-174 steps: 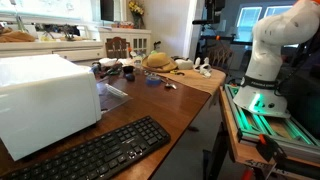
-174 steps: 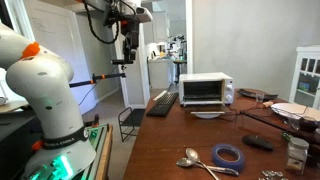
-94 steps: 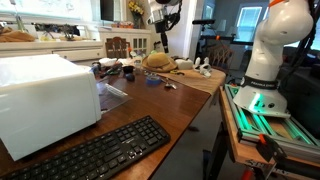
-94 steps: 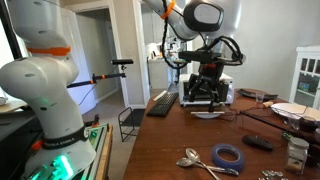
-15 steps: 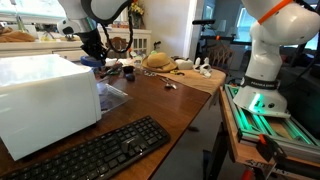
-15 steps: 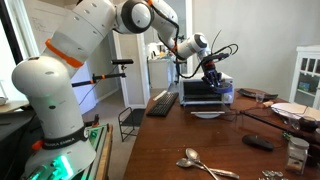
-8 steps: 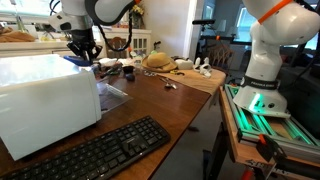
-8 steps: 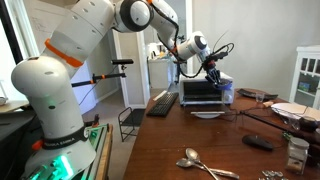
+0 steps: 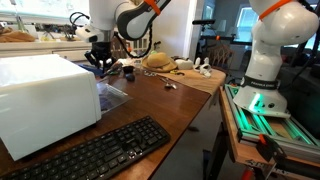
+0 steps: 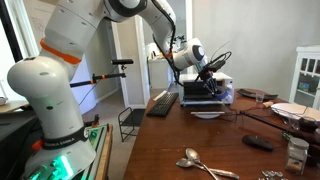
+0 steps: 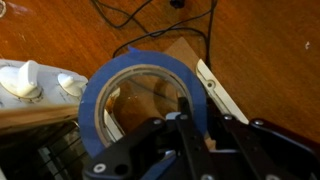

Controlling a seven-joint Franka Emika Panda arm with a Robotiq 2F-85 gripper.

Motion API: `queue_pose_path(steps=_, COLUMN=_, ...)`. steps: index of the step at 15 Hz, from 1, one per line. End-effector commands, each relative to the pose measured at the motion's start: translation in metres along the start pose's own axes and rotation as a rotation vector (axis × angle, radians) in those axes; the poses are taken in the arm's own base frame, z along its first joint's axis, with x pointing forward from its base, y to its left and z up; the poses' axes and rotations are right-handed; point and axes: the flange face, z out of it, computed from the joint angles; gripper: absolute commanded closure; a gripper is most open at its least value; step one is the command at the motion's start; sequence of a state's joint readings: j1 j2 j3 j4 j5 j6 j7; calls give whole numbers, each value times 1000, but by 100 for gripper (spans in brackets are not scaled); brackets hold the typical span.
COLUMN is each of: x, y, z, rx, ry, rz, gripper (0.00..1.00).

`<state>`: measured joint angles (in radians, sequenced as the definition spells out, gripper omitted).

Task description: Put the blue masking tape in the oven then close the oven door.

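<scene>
The oven door already hangs open, so the gripper will next take the ring down into the white oven, tilting, over the wire rack point(image 11: 64, 150) and let go of it there.
The blue masking tape point(image 11: 135, 62) is a wide ring seen face-on, and my gripper point(image 11: 192, 115) is shut on its near rim. The white oven point(image 9: 45, 100) sits at the table's end; its white knobs point(image 11: 30, 82) show at the left of the wrist view. The oven door point(image 9: 115, 97) hangs open and flat, its glass panel point(image 11: 222, 95) lying under the ring. In both exterior views my gripper point(image 9: 101, 62) point(image 10: 207, 75) hovers just in front of the oven point(image 10: 205, 92), above the open door. The tape itself is plainly visible there, held in front of the oven.
A black keyboard point(image 9: 90, 150) point(image 10: 160, 102) lies beside the oven. Spoons point(image 10: 195, 160) and a black object point(image 10: 258, 142) rest on the wooden table nearer the camera. A straw hat point(image 9: 158, 60) and clutter fill the far end. Cables trail across the wood point(image 11: 150, 20).
The arm has swung round, and the gripper has shifted across and lower to in front of the open door, with the tape that lay on the table by the spoons. Its grip has closed on the tape.
</scene>
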<state>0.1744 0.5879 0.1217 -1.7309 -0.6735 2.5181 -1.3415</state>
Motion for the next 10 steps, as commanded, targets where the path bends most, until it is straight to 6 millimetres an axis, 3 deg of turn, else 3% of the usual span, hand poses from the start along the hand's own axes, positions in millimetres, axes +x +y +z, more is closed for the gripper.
queue_pose_path(steps=1, x=17, y=-13, z=-3, rx=-72, ry=20, rz=-133, gripper=95)
queue_pose_path(steps=4, x=11, y=-18, z=-6, rx=-145, ry=9, rz=-105, gripper=95)
queue_pose_path(steps=5, x=18, y=-8, z=2, rx=-100, ry=26, rz=-109, gripper=80)
queue_pose_path(steps=8, x=9, y=-11, z=0, rx=-126, ry=17, rz=-102, gripper=80)
queue_pose_path(steps=9, x=9, y=-11, z=0, rx=-127, ry=16, rz=-102, gripper=95)
queue_pose_path(steps=10, x=11, y=-6, z=2, rx=-120, ry=23, rz=-138, gripper=95)
